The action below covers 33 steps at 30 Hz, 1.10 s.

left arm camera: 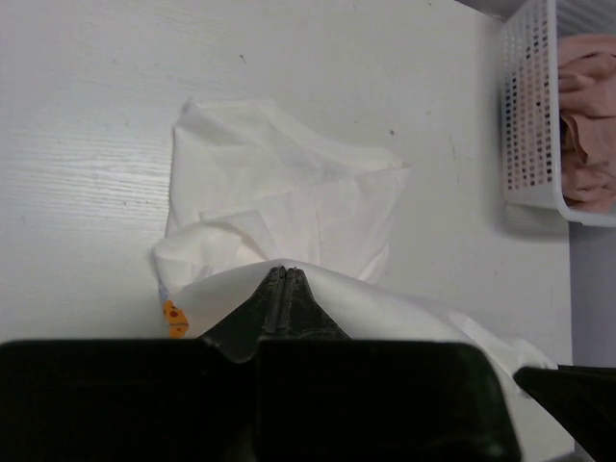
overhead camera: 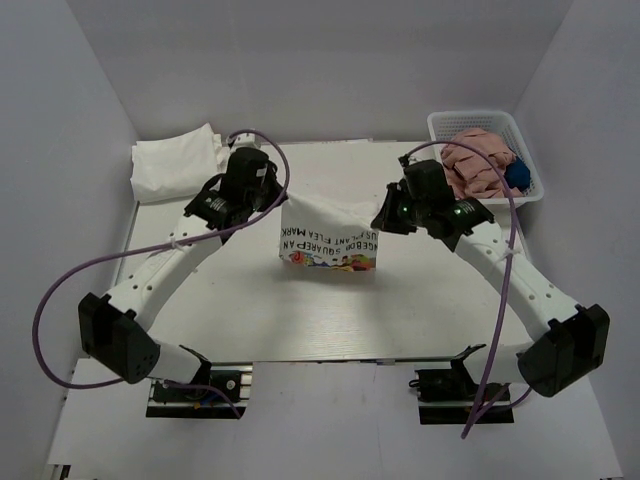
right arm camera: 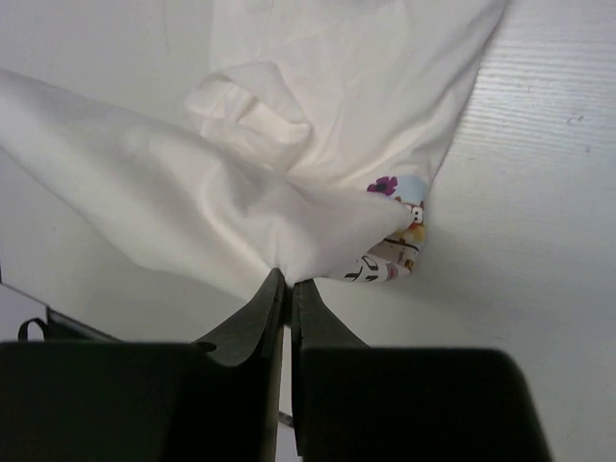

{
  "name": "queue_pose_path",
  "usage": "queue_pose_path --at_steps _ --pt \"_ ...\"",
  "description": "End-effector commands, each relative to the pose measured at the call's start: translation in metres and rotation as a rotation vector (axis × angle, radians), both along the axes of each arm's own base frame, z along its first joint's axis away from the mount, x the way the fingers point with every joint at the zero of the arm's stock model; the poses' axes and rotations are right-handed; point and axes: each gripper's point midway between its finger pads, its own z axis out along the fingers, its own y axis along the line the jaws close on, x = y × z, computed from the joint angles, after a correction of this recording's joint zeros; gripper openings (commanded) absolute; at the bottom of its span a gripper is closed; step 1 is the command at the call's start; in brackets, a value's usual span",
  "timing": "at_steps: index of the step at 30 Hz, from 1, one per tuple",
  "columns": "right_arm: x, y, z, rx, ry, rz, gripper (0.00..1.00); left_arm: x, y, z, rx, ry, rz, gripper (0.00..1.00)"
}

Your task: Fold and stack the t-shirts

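Note:
The t-shirt's flat far part (right arm camera: 371,82) is outward of my right gripper and below it, so next my right gripper will carry the t-shirt's raised edge outward and down over that part and let go.
A white t-shirt (overhead camera: 330,240) with dark lettering and colourful prints hangs above the middle of the table, stretched between both grippers. My left gripper (overhead camera: 283,203) is shut on its left upper edge, and my right gripper (overhead camera: 377,215) is shut on its right upper edge. From the left wrist, the cloth (left arm camera: 289,212) drapes over the closed fingertips (left arm camera: 286,271). The right wrist view has white cloth (right arm camera: 289,173) pinched at the closed tips (right arm camera: 289,279), with a printed patch (right arm camera: 399,241) beside them. A folded white t-shirt (overhead camera: 178,162) lies at the back left of the table.
A white plastic basket (overhead camera: 500,122) at the back right holds pink cloth (overhead camera: 478,165) and something blue (overhead camera: 516,174); it also shows in the left wrist view as a basket (left arm camera: 529,115). White walls close in the table on three sides.

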Motion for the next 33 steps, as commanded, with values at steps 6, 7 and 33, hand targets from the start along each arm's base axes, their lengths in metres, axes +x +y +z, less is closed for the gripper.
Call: queue_pose_path --at_steps 6,7,33 --pt "0.058 -0.008 0.004 -0.029 -0.039 -0.089 0.00 0.056 0.013 0.008 0.100 -0.052 0.129 0.00" --pt "0.068 -0.012 -0.005 -0.040 -0.017 -0.108 0.00 0.063 0.014 0.007 0.099 -0.052 0.138 0.00" --pt "0.213 0.015 -0.098 0.103 0.157 -0.080 0.90 0.197 0.012 -0.131 0.082 0.146 0.057 0.10"
